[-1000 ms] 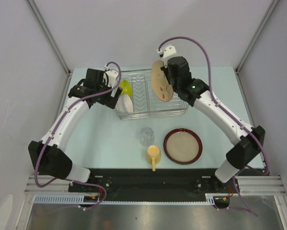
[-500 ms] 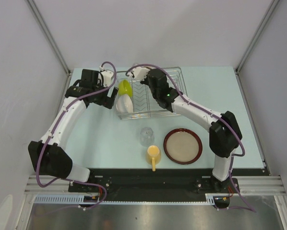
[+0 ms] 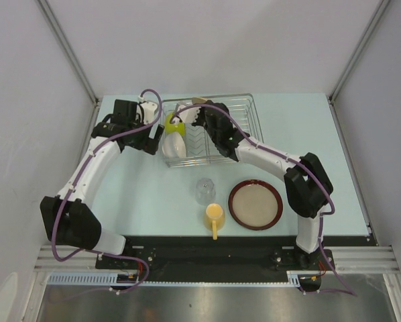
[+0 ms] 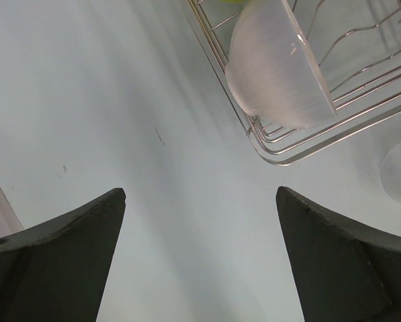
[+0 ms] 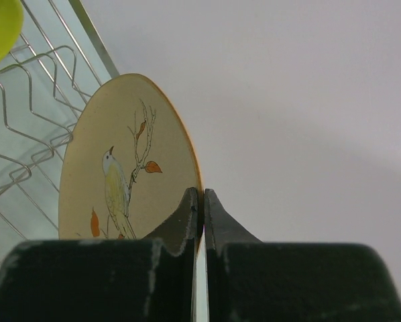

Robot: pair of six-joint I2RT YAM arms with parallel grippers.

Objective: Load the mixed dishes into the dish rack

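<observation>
The slots beside the lime-green bowl are empty, so my right gripper needs to lower the tan plate there next.
My right gripper (image 5: 202,194) is shut on the rim of a tan plate (image 5: 123,168) painted with a bird and leaves, held upright on edge over the dish rack (image 5: 26,100). From above, that gripper (image 3: 199,115) sits low over the rack's (image 3: 244,127) left-middle, with only a tan sliver of the plate (image 3: 199,100) showing. A lime-green bowl (image 3: 174,123) and a white bowl (image 3: 174,144) stand in the rack's left end. My left gripper (image 4: 200,194) hangs open over bare table, just left of the white bowl (image 4: 277,74).
On the table in front of the rack stand a clear glass (image 3: 204,190), a yellow mug (image 3: 214,216) with its handle toward me, and a large tan plate with a red-brown rim (image 3: 255,204). Grey walls close in both sides.
The right arm swung the bird plate from the rack's right end leftward and lower, over the rack's left-middle. The left arm barely moved and stayed open.
</observation>
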